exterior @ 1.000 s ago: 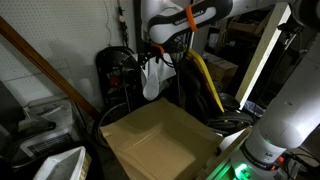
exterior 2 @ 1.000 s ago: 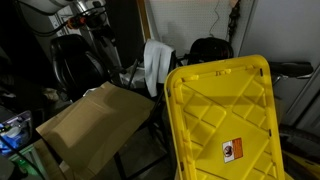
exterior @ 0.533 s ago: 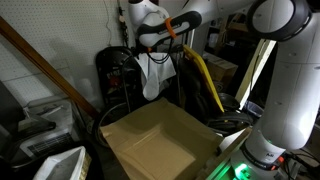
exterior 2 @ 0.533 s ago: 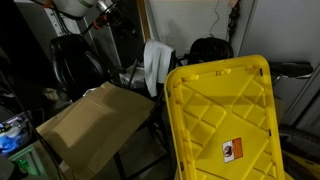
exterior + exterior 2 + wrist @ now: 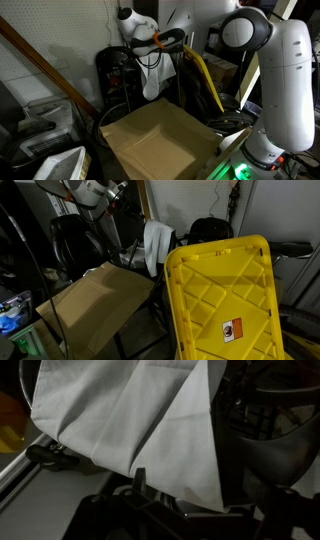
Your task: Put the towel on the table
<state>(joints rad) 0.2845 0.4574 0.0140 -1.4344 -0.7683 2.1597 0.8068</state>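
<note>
The towel's pointed top corner (image 5: 148, 224) (image 5: 212, 498) is between my gripper's open, empty fingers. I should lower my gripper onto that corner next.
The white towel (image 5: 151, 76) hangs limp and creased over a dark stand behind the table; it also shows in an exterior view (image 5: 155, 244) and fills the upper part of the wrist view (image 5: 120, 410). The tan table (image 5: 158, 140) lies below and in front of it, bare, and is seen in an exterior view (image 5: 88, 302). My gripper (image 5: 140, 42) is up beside the towel's top, apart from it, in an exterior view (image 5: 108, 192). Its dark fingers (image 5: 190, 502) look spread and hold nothing.
A large yellow lid (image 5: 222, 300) stands close in front of one camera. Dark chairs and cables (image 5: 118, 70) crowd the space behind the towel. A white bin (image 5: 60, 165) sits beside the table. The yellow lid stands nearby.
The arm has swung across, carrying the wrist and gripper over to the towel's top. The towel and the table have not moved.
</note>
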